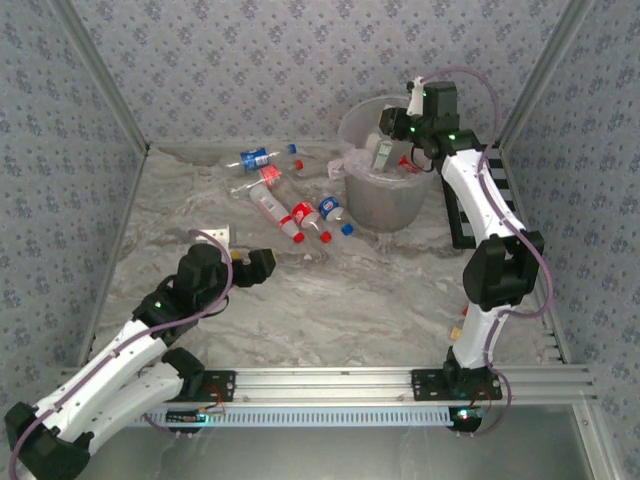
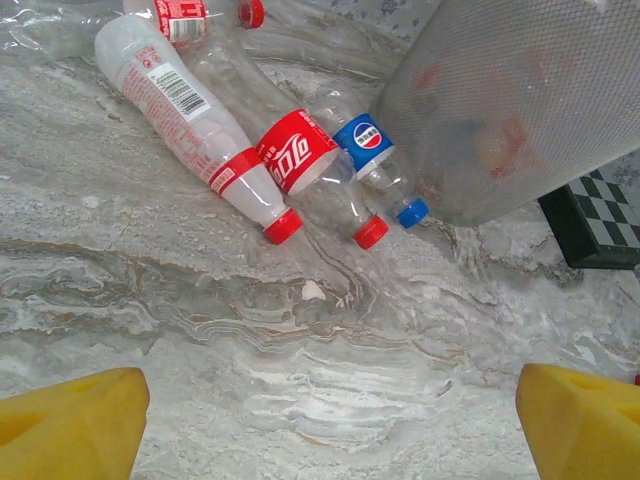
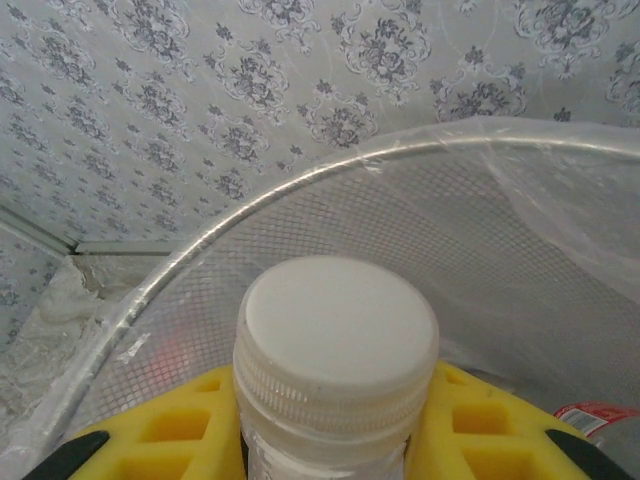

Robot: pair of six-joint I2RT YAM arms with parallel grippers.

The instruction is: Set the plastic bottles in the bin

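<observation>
The bin's open inside is below and back from my right gripper, so next my right gripper should move back and down and let go of the bottle within the bin's rim.
Several plastic bottles lie on the marble table left of the bin [image 1: 350, 125]: a blue-label one [image 1: 255, 158], a white one [image 1: 268, 205], a red-label one [image 1: 301, 214] and a blue-capped one [image 1: 333, 209]. In the left wrist view the white bottle [image 2: 190, 115], the red-label bottle [image 2: 300, 150] and the blue-label bottle [image 2: 368, 147] lie beside the bin wall [image 2: 520, 100]. My left gripper [image 1: 262, 263] [image 2: 325, 430] is open above bare table, short of them. My right gripper [image 1: 393, 125] [image 3: 335, 445] is shut on a white-capped bottle [image 3: 335, 345], held over the bin's rim [image 3: 300, 190].
A black-and-white checkerboard [image 1: 465, 215] [image 2: 605, 225] lies right of the bin. Small red and yellow blocks [image 1: 456, 328] lie by the right arm's base. Patterned walls close in the left, back and right.
</observation>
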